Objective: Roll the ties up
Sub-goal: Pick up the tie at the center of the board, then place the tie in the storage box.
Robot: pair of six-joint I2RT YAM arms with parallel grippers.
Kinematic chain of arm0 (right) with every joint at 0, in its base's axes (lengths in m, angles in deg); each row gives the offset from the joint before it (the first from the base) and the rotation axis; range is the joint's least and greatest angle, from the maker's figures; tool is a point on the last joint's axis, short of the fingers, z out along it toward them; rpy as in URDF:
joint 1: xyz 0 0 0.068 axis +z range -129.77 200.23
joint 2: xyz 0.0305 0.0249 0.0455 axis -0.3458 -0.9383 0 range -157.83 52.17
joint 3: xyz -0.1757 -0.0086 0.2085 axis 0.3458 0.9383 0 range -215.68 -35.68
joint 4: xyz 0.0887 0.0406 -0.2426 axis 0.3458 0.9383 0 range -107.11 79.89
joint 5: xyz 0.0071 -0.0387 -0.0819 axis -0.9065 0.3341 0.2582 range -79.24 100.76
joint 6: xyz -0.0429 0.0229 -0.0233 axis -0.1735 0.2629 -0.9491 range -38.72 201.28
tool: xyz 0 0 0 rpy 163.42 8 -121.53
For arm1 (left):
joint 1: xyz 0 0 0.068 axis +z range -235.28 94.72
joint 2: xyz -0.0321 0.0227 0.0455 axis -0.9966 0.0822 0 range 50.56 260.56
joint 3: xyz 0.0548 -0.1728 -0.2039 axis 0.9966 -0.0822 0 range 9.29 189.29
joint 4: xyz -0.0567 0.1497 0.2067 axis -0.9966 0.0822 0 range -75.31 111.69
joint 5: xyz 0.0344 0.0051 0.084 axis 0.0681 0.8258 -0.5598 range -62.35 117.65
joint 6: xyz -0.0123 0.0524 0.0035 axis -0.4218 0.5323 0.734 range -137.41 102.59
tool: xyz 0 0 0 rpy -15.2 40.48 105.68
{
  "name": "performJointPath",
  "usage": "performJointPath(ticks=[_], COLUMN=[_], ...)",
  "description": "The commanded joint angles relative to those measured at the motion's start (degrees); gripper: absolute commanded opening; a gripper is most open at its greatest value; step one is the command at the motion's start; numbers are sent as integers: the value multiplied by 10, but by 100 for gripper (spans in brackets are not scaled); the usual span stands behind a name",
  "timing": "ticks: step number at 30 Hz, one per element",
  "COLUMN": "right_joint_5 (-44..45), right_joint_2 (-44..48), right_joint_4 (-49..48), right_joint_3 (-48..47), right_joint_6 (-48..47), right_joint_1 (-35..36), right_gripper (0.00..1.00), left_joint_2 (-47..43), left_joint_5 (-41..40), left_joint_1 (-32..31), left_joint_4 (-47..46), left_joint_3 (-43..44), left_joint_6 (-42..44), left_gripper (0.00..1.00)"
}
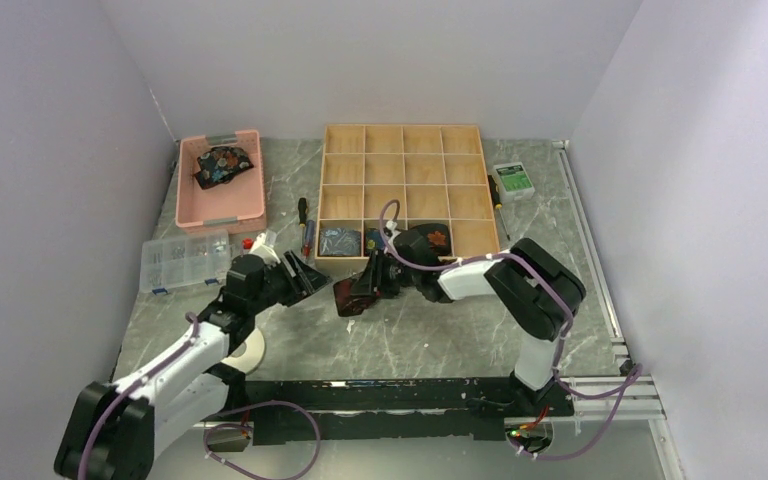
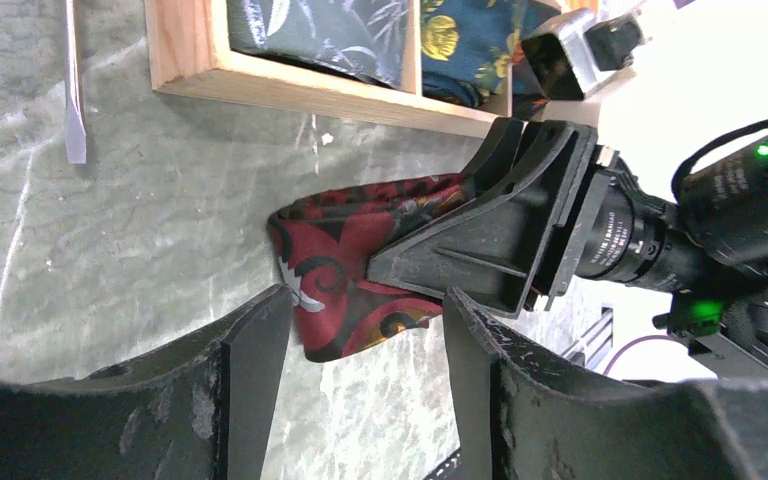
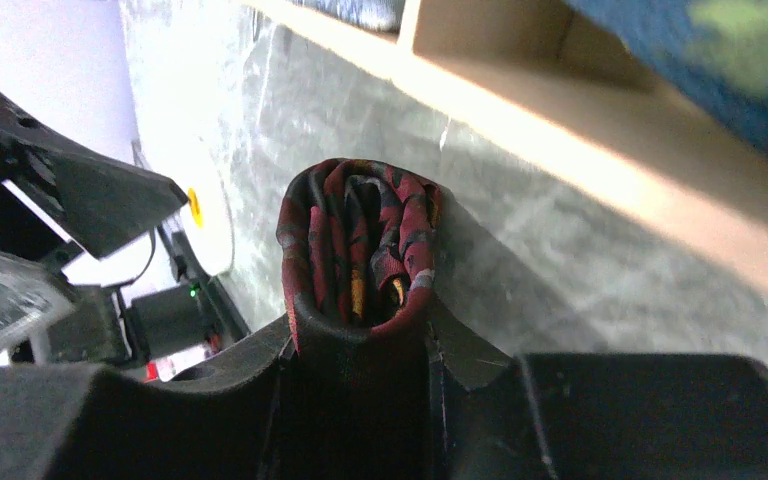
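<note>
The tray's front corner cell (image 1: 475, 236) is empty, so my right gripper will next go up, to the right in the top view, then down to release the roll there.
A rolled dark red tie (image 1: 348, 300) with black swirls is held just above the marble table, just in front of the wooden grid tray (image 1: 405, 128). My right gripper (image 3: 360, 335) is shut on this roll (image 3: 360, 235), whose spiral end sticks out past the fingers. Seen in the left wrist view, the right gripper (image 2: 480, 245) holds the roll (image 2: 325, 270) from the right. My left gripper (image 2: 360, 345) stands open near the roll's free end, which is just beyond its fingertips. Rolled ties sit in the tray's front cells: a grey-blue one (image 2: 320, 30) and a dark blue one (image 2: 460, 40).
A pink bin (image 1: 188, 190) at the back left holds a bundled dark floral tie (image 1: 222, 165). A clear parts box (image 1: 185, 262), screwdrivers (image 1: 303, 215), a white tape roll (image 1: 250, 350) and a green-white box (image 1: 513, 180) also lie on the table.
</note>
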Motion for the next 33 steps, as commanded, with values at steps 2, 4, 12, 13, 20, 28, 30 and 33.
performJointPath(ticks=[2,4,12,13,20,28,30,33], right_joint_5=[-71,-82,-51,-34,105,300,360,406], right_joint_2=[90,124,301,322,375,316,303,283], right_joint_4=[-12,-1,223,265,503,635,647,650], right_joint_3=[35,44,9,-6,-144,-249,-259,-266], right_joint_6=[8,7,-80,-102,-215,-297,-313,-329], right_joint_1=[-27,-40,-131,-148,-261,-326,-328,-329], right_gripper=[0,0,0,0,0,0,0,0], left_joint_2=[-93,-119,-174,-178,-189,-196,-201,-209], left_joint_5=[-18,-18,-18,-16,16,33,34,27], left_joint_1=[1,1,1,1,1,1,1,1], left_joint_4=[110,134,202,203,174,142,149,164], left_joint_3=[40,49,80,82,66,30,26,22], left_joint_6=[18,19,31,32,25,24,28,37], left_gripper=[64,64,66,66,66,65,65,66])
